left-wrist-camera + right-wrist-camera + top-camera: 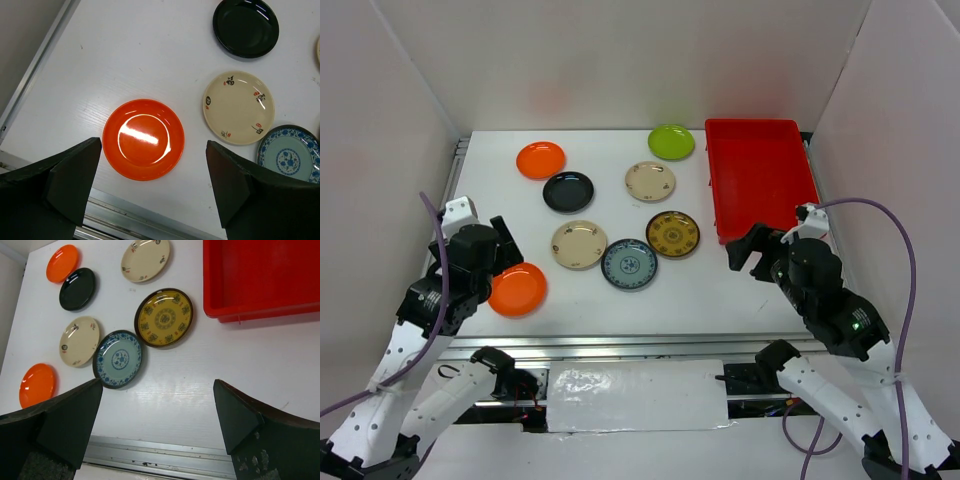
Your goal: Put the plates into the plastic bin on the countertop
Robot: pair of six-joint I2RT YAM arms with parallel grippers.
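My right gripper is going down and to the left in the top view next, onto the blue-white plate's rim (pixel 648 281) (pixel 132 380), which is free and faces empty countertop.
Several small plates lie spread on the white countertop (pixel 740 285): two orange (pixel 540 159) (pixel 518 289), one black (pixel 568 191), one lime green (pixel 671 141), two cream (pixel 650 181) (pixel 579 244), one blue-white (pixel 629 264) and one brown-gold (pixel 672 234). The red plastic bin (pixel 760 175) stands empty at the back right. My left gripper (pixel 505 252) is open and empty, hovering over the near orange plate (pixel 143 138). My right gripper (pixel 752 250) is open and empty, above bare countertop in front of the bin (pixel 260 275).
White walls enclose the left, back and right sides. A metal rail (pixel 620 345) runs along the near edge and another (pixel 455 170) along the left edge. The right wrist view shows the blue-white plate (pixel 118 359) and the brown-gold plate (pixel 163 317) left of the bin.
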